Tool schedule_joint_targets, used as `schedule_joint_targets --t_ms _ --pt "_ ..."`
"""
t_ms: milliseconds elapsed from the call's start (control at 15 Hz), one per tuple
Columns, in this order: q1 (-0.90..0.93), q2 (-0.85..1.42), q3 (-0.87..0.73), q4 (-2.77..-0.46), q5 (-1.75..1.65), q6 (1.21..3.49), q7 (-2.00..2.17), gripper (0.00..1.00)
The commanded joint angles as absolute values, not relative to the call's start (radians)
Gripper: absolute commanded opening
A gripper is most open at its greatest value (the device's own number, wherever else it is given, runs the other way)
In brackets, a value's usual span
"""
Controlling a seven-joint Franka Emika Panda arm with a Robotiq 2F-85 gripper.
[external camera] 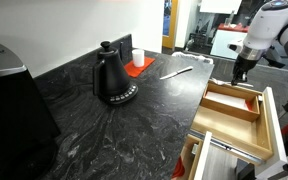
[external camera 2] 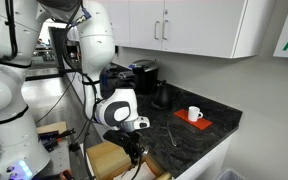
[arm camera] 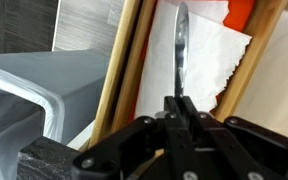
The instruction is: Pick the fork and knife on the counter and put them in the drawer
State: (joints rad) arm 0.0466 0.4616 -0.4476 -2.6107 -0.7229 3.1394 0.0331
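The length of the slim silver fork (arm camera: 182, 45) already hangs over the white sheet in the drawer (arm camera: 206, 62). I will lower my gripper a little toward it to release the fork.
My gripper (arm camera: 179, 100) is shut on a slim silver fork (arm camera: 182, 45), whose shiny length points away from the jaws over the drawer's pale inside. The drawer (external camera: 234, 105) is a light-wood box pulled out beside the black speckled counter (external camera: 134, 120). In both exterior views the gripper (external camera: 240, 75) (external camera 2: 134, 150) hangs over the drawer (external camera 2: 109, 158). A second silver utensil, the knife (external camera: 179, 70), lies on the counter near its far edge.
A black kettle (external camera: 112, 80) stands mid-counter. A white mug on a red mat (external camera: 137, 62) (external camera 2: 194, 114) sits at the back. A dark appliance (external camera: 9, 100) fills the near corner. A lower pull-out with metal rails (external camera: 229, 150) is open below the drawer.
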Motion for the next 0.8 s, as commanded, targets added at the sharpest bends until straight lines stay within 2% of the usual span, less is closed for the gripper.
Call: schedule_joint_targets --t_ms 0,333,400,467,733 --pt "0.129 0.53 -0.519 -2.602 -0.723 3.203 0.097 0.05" --pt "0.187 0.586 -0.568 -2.619 -0.706 3.247 0.129 0.05" --pt "0.195 0.596 -0.572 -2.621 -0.705 3.256 0.135 0.33" --pt "0.193 0.602 -0.568 -2.621 -0.702 3.257 0.137 0.34" --pt "0.191 0.616 -0.556 -2.616 -0.7 3.253 0.142 0.59"
